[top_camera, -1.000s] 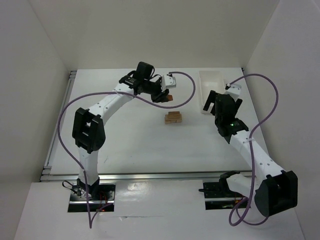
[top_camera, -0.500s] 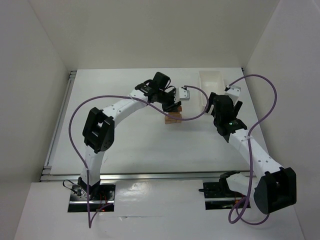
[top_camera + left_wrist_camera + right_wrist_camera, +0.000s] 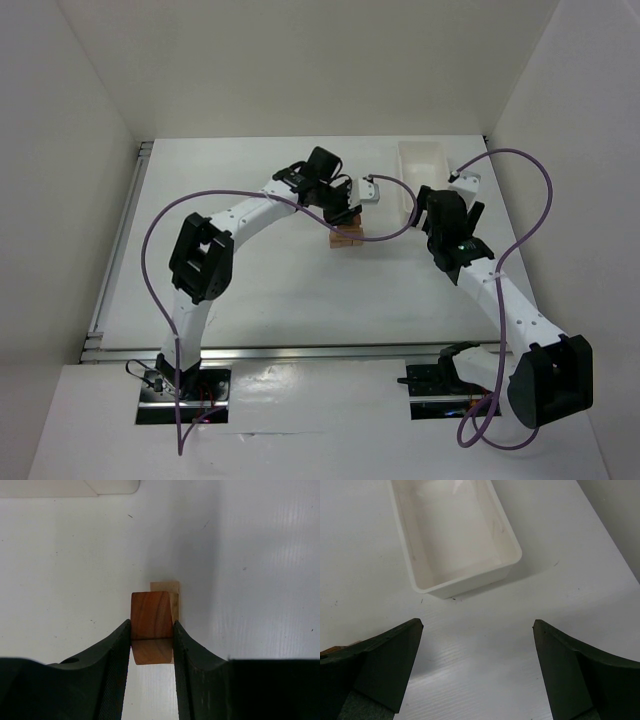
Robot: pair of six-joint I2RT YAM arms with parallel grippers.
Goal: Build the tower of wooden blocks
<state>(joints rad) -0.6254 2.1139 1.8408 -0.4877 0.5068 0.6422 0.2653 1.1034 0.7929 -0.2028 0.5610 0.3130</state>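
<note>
The left gripper will next lower the reddish-brown block onto the stack's light-tan block (image 3: 165,586) and let go of it, because the light-tan block shows just under and beyond the held one.
The wood block tower (image 3: 349,237) is a low stack of tan and reddish-brown blocks in the middle of the table. My left gripper (image 3: 345,213) hangs right over it, shut on a reddish-brown block (image 3: 151,626). In the left wrist view my left gripper (image 3: 151,630) grips that block by its sides, and a light-tan block (image 3: 166,588) of the stack shows just beyond and under it. I cannot tell if the held block touches the stack. My right gripper (image 3: 427,212) is open and empty, to the right of the tower, near the tray; in its wrist view its jaws (image 3: 476,645) stand wide apart.
A white rectangular plastic tray (image 3: 407,170) stands at the back right; it looks empty in the right wrist view (image 3: 508,544). Purple cables loop over both arms. White walls close the table on three sides.
My left gripper carried the reddish-brown block from the back of the table rightward and nearer, to over the tower. In the last half second it barely moved. My right arm shifted slightly.
</note>
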